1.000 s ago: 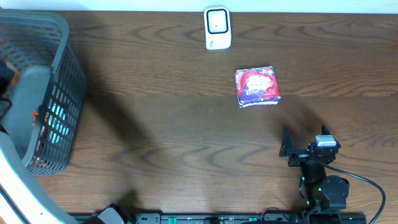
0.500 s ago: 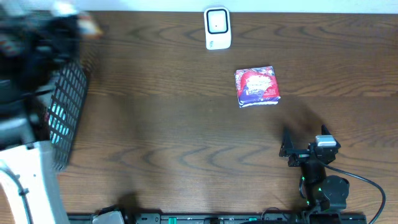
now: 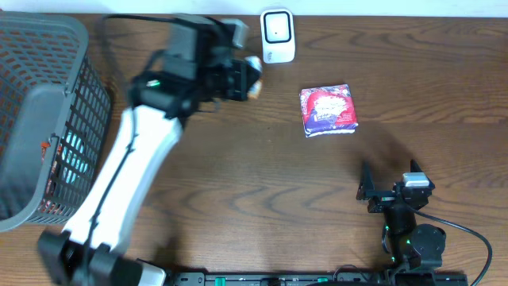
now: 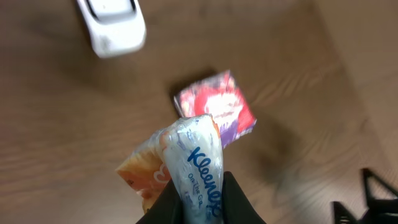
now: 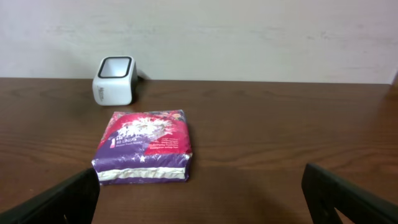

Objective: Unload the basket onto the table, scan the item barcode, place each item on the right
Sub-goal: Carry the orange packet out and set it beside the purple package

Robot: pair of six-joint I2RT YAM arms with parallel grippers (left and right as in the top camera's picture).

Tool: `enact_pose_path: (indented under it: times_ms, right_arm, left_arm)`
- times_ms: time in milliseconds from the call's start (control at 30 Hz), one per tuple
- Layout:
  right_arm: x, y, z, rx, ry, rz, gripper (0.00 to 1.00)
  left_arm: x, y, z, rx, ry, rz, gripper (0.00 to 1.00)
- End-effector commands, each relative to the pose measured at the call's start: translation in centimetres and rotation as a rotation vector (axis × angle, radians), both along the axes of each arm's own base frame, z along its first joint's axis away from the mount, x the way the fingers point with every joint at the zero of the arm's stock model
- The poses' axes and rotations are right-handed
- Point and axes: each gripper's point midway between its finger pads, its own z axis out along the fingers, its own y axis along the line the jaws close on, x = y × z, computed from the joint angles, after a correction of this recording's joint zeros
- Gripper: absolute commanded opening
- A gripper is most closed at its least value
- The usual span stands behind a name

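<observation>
My left gripper moves down and toward the red and purple packet next to release the tissue pack (image 3: 253, 83) beside it, since the tabletop there is bare.
A clear Kleenex tissue pack (image 4: 194, 158) with an orange-printed side hangs in the air, and my left gripper (image 4: 202, 200) is shut on its lower end. Overhead, that gripper (image 3: 244, 78) holds the pack (image 3: 253, 83) just left of and below the white barcode scanner (image 3: 277, 36). In the left wrist view the scanner (image 4: 112, 25) lies at the upper left. My right gripper (image 3: 371, 191) rests open near the front right, with nothing between its fingers (image 5: 62, 202).
A red and purple packet (image 3: 328, 110) lies flat right of the scanner, also in front of the right gripper (image 5: 144, 146). A grey mesh basket (image 3: 87, 103) holding other items stands at the far left edge.
My left arm has swung from the basket at the left across to the scanner area, carrying the tissue pack. The right arm and the red packet have not moved.
</observation>
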Motion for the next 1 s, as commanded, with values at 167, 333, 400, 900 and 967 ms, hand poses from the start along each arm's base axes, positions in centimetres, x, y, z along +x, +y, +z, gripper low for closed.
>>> enact_pose_path:
  times_ms: [167,333,400,900,967]
  right_arm:
    - [0.0,0.0,0.0,-0.011,-0.002,0.002,0.99]
    - [0.0,0.0,0.0,-0.011,-0.002,0.002,0.99]
    - [0.0,0.0,0.0,-0.011,-0.002,0.002,0.99]
    - [0.0,0.0,0.0,-0.011,-0.002,0.002,0.99]
    - [0.0,0.0,0.0,-0.011,-0.002,0.002,0.99]
  left_arm:
    - [0.0,-4.4,-9.9,0.136,0.169,-0.094,0.08]
    - [0.3,-5.9,-15.1,0.173,0.242,-0.120,0.17]
    - [0.7,-6.2,-15.8,0.170,0.237,-0.120,0.23]
    - [4.3,-3.2,-6.4,0.058,0.003,-0.028,0.98]
    - [4.8,-1.3,-3.8,0.038,-0.046,0.013,0.98]
